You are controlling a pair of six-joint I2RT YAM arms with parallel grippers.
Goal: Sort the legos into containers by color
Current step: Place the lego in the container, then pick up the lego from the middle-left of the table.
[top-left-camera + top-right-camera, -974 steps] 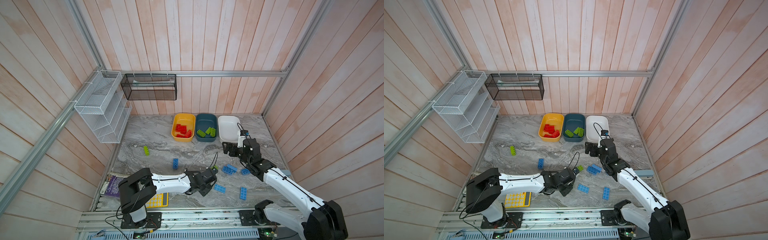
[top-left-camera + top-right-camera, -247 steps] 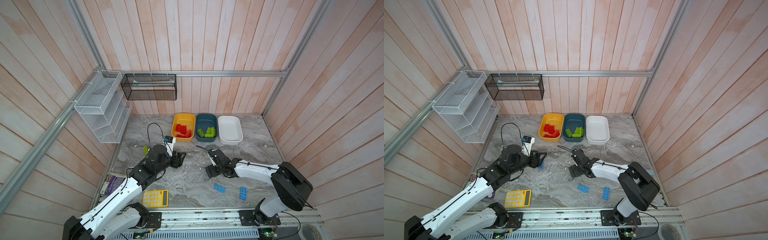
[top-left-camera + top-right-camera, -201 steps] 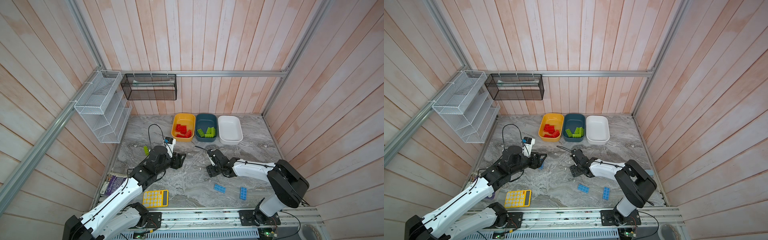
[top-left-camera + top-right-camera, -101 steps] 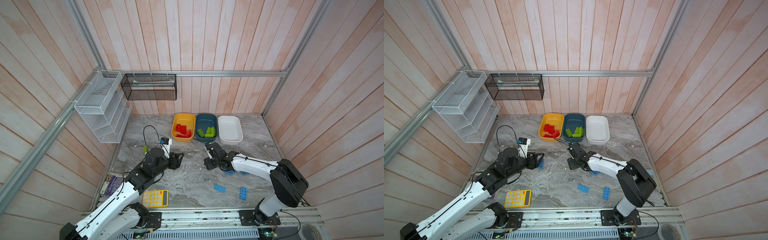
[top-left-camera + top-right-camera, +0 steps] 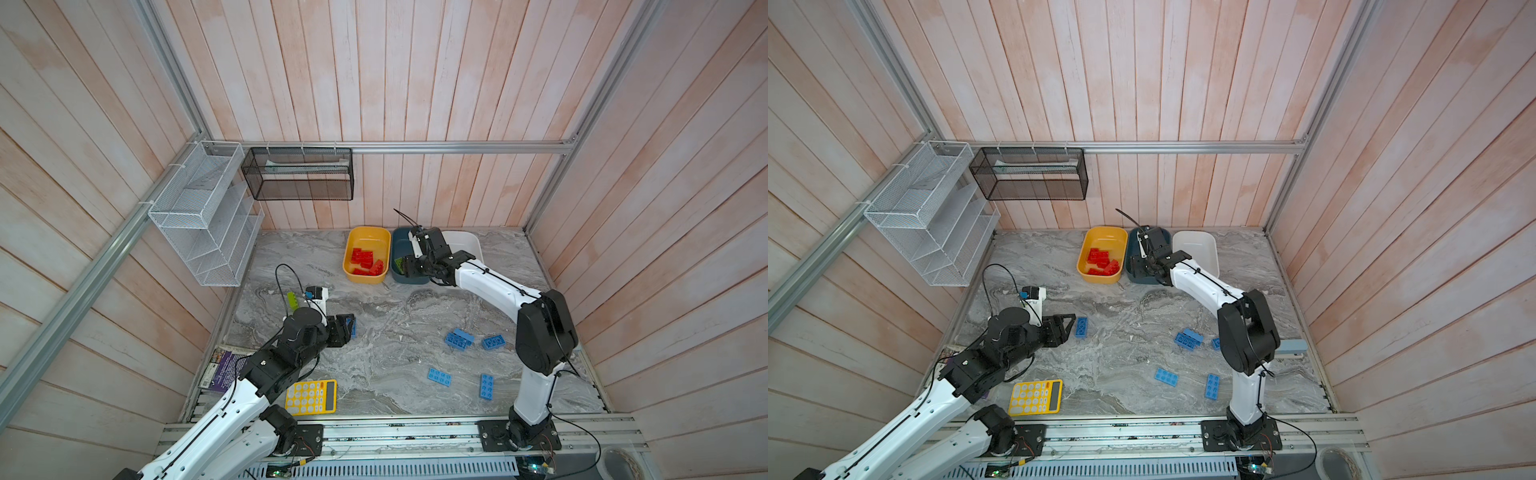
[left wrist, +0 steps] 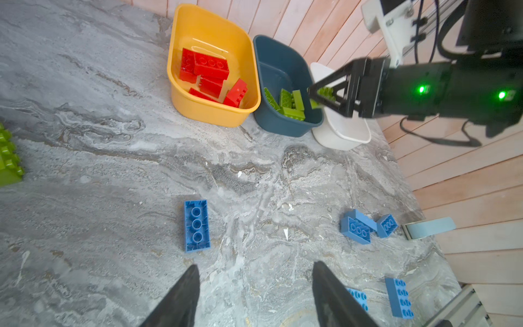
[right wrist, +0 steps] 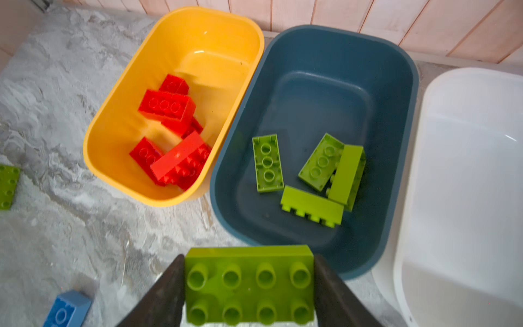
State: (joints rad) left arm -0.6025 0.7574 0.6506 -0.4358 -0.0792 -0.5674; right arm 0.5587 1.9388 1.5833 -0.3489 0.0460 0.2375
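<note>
Next, my right gripper carries the lime green lego [image 7: 249,286] outward past the dark teal container's near rim, over that container's bottom, and releases it, because green legos lie inside.
My right gripper [image 7: 249,257] is shut on a lime green lego [image 7: 249,286], studs toward the camera. It hangs over the near rim of the dark teal container [image 7: 325,85] [image 5: 398,243], which holds several green legos [image 7: 267,162]. The yellow container [image 7: 113,113] [image 5: 348,259] holds several red legos [image 7: 167,106]. The white container [image 7: 467,141] [image 5: 1196,241] has nothing in it. My left gripper [image 6: 254,264] [image 5: 1065,326] stands open well above the table. A blue lego [image 6: 196,225] [image 5: 1081,327] lies well beyond its fingertips.
Another green lego [image 5: 292,300] lies on the table at the left. Several blue legos [image 5: 458,338] [image 5: 487,386] lie at the right front. A yellow calculator [image 5: 311,397] sits by the front edge. A white wire rack [image 5: 203,220] and a black mesh basket [image 5: 299,178] hang on the walls.
My right gripper closed on the green lego at the table's middle, lifted it and carried it back to the teal container. My left gripper rose and moved left, and is now open wider.
</note>
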